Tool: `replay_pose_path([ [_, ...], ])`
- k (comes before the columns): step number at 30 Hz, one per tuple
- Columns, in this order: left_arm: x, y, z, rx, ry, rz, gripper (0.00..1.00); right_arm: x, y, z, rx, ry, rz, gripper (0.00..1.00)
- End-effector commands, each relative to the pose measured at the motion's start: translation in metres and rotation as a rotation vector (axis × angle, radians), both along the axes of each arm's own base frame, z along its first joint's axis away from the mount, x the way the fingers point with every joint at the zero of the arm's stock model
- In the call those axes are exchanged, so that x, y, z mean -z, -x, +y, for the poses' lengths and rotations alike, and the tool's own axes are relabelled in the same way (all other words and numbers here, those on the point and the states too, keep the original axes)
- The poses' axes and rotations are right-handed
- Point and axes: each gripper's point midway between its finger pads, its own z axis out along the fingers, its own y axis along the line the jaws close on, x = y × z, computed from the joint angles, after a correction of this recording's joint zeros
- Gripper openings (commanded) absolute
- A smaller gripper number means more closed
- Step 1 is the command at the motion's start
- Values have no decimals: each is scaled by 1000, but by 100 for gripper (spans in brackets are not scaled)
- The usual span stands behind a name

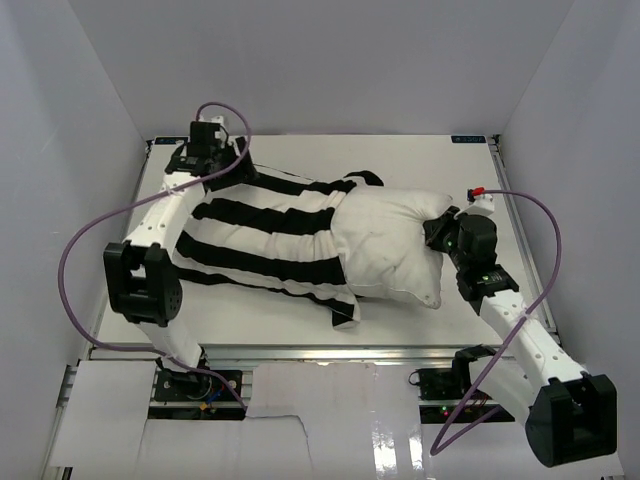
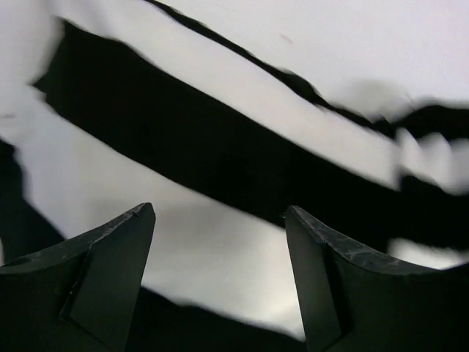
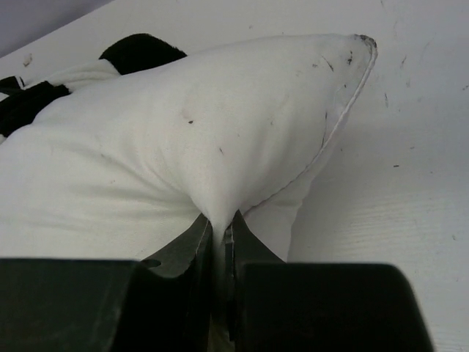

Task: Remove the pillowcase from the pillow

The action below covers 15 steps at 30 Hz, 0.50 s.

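The pillowcase's near open corner (image 1: 345,311) is below my left gripper, to its right in the top view, so my left gripper needs to swing back and down to that corner next.
The off-white pillow (image 1: 390,245) lies across the table's middle, its right half bare. The black-and-white striped pillowcase (image 1: 260,235) covers its left half and trails off to the left. My right gripper (image 1: 440,232) is shut on a pinch of the pillow's fabric (image 3: 220,147) at its right edge. My left gripper (image 1: 215,160) hovers over the pillowcase's far left end. In the left wrist view it (image 2: 220,220) is open, with striped cloth (image 2: 220,147) just beyond its fingertips and nothing between them.
White walls enclose the table on three sides. The table's right edge (image 1: 520,230) runs close beyond my right gripper. Purple cables (image 1: 75,250) loop off both arms. White sheets (image 1: 300,390) lie in front of the near edge's bare metal rail.
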Motion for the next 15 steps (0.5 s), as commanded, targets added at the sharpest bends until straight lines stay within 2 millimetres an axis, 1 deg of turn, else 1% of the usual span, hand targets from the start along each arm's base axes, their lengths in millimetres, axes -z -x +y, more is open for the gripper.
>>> replay_pose_path([
  [1,-64,62,-75,191,-101,-171,83,-34,-20,-6,76,-63,-98,8],
  [2,-63,75,-86,210,-97,-176,82,-36,-21,-3,67,-70,-98,8],
  [3,-76,92,-91,218,-82,-217,82,-33,-22,-2,63,-71,-85,8],
  [4,-50,115,-106,255,-78,-172,82,-31,-23,-1,61,-72,-75,8],
  [5,-50,123,-113,266,-59,-197,81,-32,-24,-1,61,-72,-74,8],
  [6,-58,138,-115,276,-37,-230,81,-27,-24,-2,65,-68,-55,8],
  [7,-36,157,-127,314,-24,-199,81,-25,-24,-2,70,-64,-46,8],
  [8,-31,167,-134,345,-12,-200,80,-21,-24,-3,74,-63,-34,8],
  [9,-31,185,-148,405,12,-205,80,-19,-23,-3,73,-65,-29,8],
  [10,-15,196,-154,424,19,-179,80,-18,-21,-2,66,-73,-26,8],
  [11,-10,205,-161,443,25,-175,80,-16,-20,0,60,-79,-23,8],
  [12,-5,222,-177,493,31,-169,80,-14,-18,1,56,-85,-23,8],
  [13,-3,226,-185,494,44,-181,80,-14,-17,1,52,-90,-23,8],
  [14,11,234,-189,505,40,-159,80,-14,-16,1,55,-94,-24,8],
  [15,17,246,-199,536,45,-148,80,-14,-15,1,55,-95,-23,8],
])
